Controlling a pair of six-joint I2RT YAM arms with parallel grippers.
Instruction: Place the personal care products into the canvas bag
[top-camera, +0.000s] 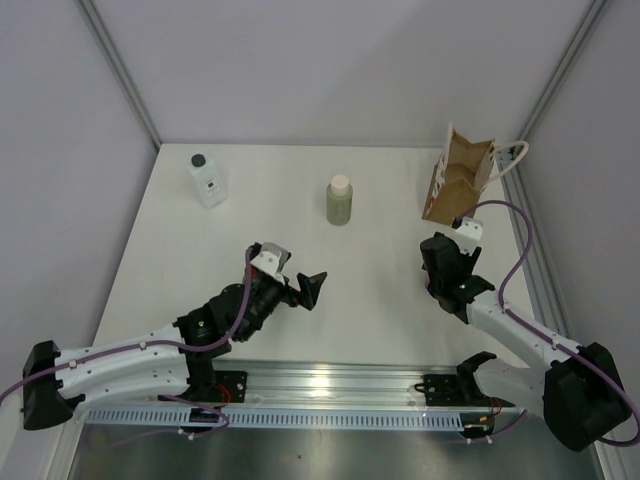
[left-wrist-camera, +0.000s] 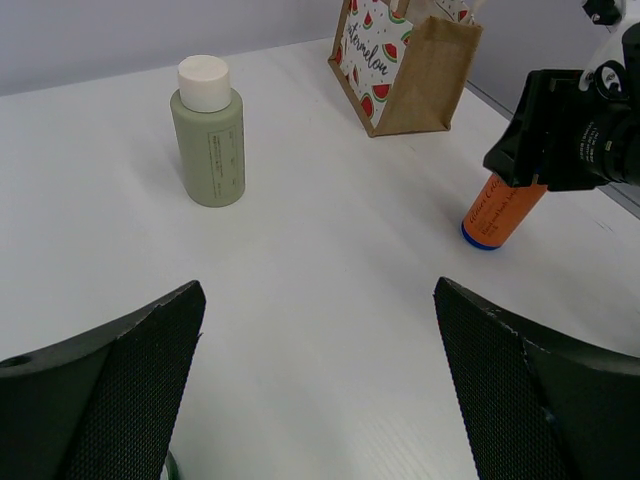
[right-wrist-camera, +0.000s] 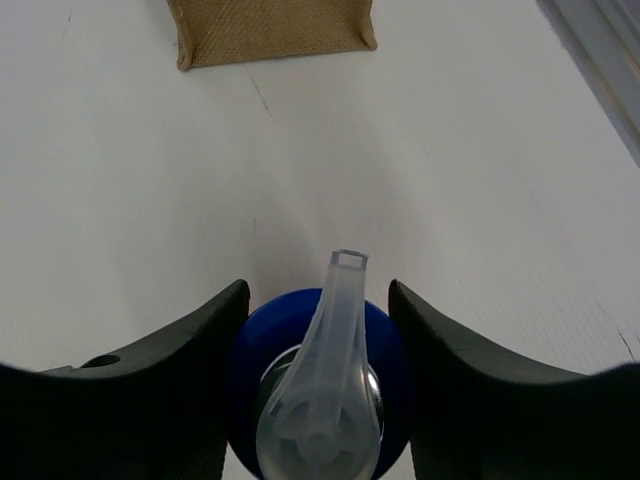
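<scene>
The low end of the orange-red bottle is below the bag's rim. My right gripper will next lift the bottle outward over the bag's open top (top-camera: 467, 159) and lower it to release it inside.
The clear square bottle with a black cap (top-camera: 207, 180) stands at the far left. The olive-green bottle with a whitish cap (top-camera: 340, 200) stands mid-table and shows in the left wrist view (left-wrist-camera: 210, 140). The canvas bag (top-camera: 458, 185) stands upright at the far right, with watermelon print on one side (left-wrist-camera: 405, 70). My right gripper (top-camera: 440, 262) is shut on the orange-red bottle (left-wrist-camera: 500, 212), which is tilted with its blue end low by the table, in front of the bag. The blue cap (right-wrist-camera: 388, 340) sits between the right gripper's (right-wrist-camera: 318, 320) fingers. My left gripper (top-camera: 305, 290) is open and empty.
White walls with metal posts close in the table on the left, back and right. A metal rail (top-camera: 330, 385) runs along the near edge under both arm bases. The bag's near bottom edge shows at the top of the right wrist view (right-wrist-camera: 270, 30).
</scene>
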